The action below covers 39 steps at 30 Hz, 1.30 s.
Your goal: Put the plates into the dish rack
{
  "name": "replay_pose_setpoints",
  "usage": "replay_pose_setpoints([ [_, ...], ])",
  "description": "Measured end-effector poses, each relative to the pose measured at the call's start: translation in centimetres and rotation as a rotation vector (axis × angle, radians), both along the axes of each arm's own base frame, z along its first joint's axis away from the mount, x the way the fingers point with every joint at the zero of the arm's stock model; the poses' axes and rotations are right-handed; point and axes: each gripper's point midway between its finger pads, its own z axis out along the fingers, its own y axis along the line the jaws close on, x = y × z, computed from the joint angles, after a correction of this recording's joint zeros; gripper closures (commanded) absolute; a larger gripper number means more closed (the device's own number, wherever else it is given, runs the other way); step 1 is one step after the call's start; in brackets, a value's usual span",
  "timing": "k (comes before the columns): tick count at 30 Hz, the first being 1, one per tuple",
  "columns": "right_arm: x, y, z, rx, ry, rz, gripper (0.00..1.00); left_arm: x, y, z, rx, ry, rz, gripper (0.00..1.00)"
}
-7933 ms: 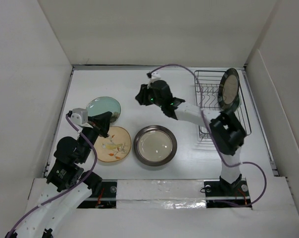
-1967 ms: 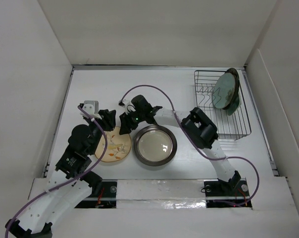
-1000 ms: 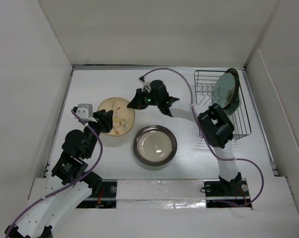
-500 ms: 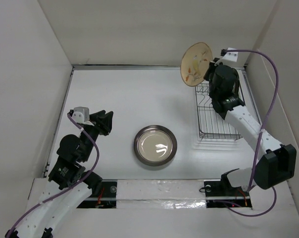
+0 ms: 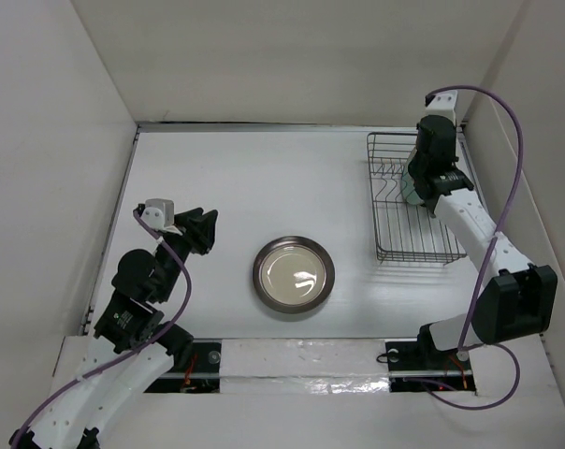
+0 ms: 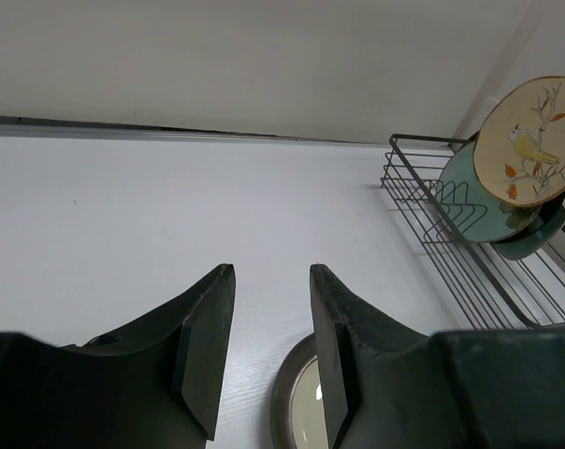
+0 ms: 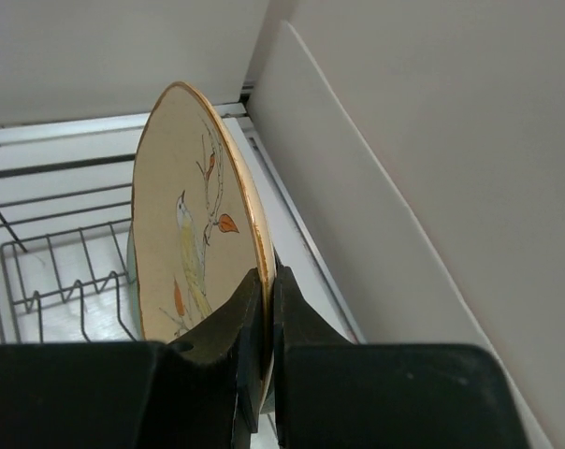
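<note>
The right gripper shifts away from the white side and lowers the tan plate (image 6: 528, 126) into the dish rack's bare wires beside the teal plates next. They stand by that side.
My right gripper (image 7: 268, 278) is shut on the rim of the tan plate with the bird and leaf drawing (image 7: 184, 224). It holds the plate upright over the far right end of the dark wire dish rack (image 7: 49, 257). The left wrist view shows that tan plate (image 6: 528, 126) standing in front of pale teal plates (image 6: 470, 182) in the dish rack (image 6: 432, 201). From above, the right arm covers most of them. The shiny silver plate (image 5: 294, 274) lies flat mid-table. My left gripper (image 5: 203, 232) hovers open and empty to the left of it.
The white side wall (image 7: 376, 187) rises close beside the rack's right edge. The near half of the rack (image 5: 409, 234) holds only bare prongs. The rim of the silver plate (image 6: 292, 402) shows just below my left fingers (image 6: 334, 355).
My right arm has brought the tan plate up from the table to above the rack. The left arm has barely shifted.
</note>
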Motion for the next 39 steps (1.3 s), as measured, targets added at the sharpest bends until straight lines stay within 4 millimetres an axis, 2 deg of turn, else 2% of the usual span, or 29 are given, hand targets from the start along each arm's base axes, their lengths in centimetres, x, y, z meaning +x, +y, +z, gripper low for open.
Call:
replay_pose_setpoints([
  [8,1.4,-0.4,-1.5,-0.049,0.065,0.028,1.0,0.3,-0.2,-0.5,0.011,0.017,-0.002,0.65],
  [12,2.9,0.0,-4.5,-0.062,0.134,0.043,1.0,0.4,-0.2,-0.5,0.011,0.017,0.001,0.65],
  [15,4.0,1.2,-6.7,-0.059,0.175,0.073,1.0,0.4,-0.2,-0.6,0.013,0.021,0.0,0.65],
  [17,4.2,2.1,-8.4,-0.066,0.212,0.095,1.0,0.5,-0.3,-0.6,0.014,0.023,0.001,0.65],
  [21,4.1,2.4,-10.6,-0.063,0.253,0.092,1.0,0.5,-0.3,-0.7,0.016,0.025,0.0,0.65],
  [26,3.9,2.4,-10.6,-0.028,0.224,0.056,0.91,0.6,-0.3,-0.8,0.018,0.028,0.0,0.65],
  [27,3.9,2.3,-10.7,-0.022,0.22,0.05,0.82,0.6,-0.4,-0.9,0.019,0.031,-0.001,0.65],
  [28,3.9,2.4,-10.7,-0.008,0.209,0.045,0.59,0.6,-0.4,-0.9,0.021,0.033,-0.001,0.65],
  [31,3.8,2.8,-10.7,0.053,0.166,0.038,0.32,0.7,-0.5,-1.0,0.023,0.037,-0.001,0.65],
  [35,3.5,3.5,-9.7,0.116,0.12,0.054,0.3,0.7,-0.4,-1.0,0.023,0.037,0.0,0.65],
  [38,2.8,4.3,-7.0,0.175,0.041,0.089,0.3,0.7,-0.4,-1.0,0.023,0.037,0.005,0.65],
  [39,2.4,4.9,-5.8,0.196,0.008,0.113,0.34,0.8,-0.4,-1.0,0.023,0.038,0.005,0.65],
])
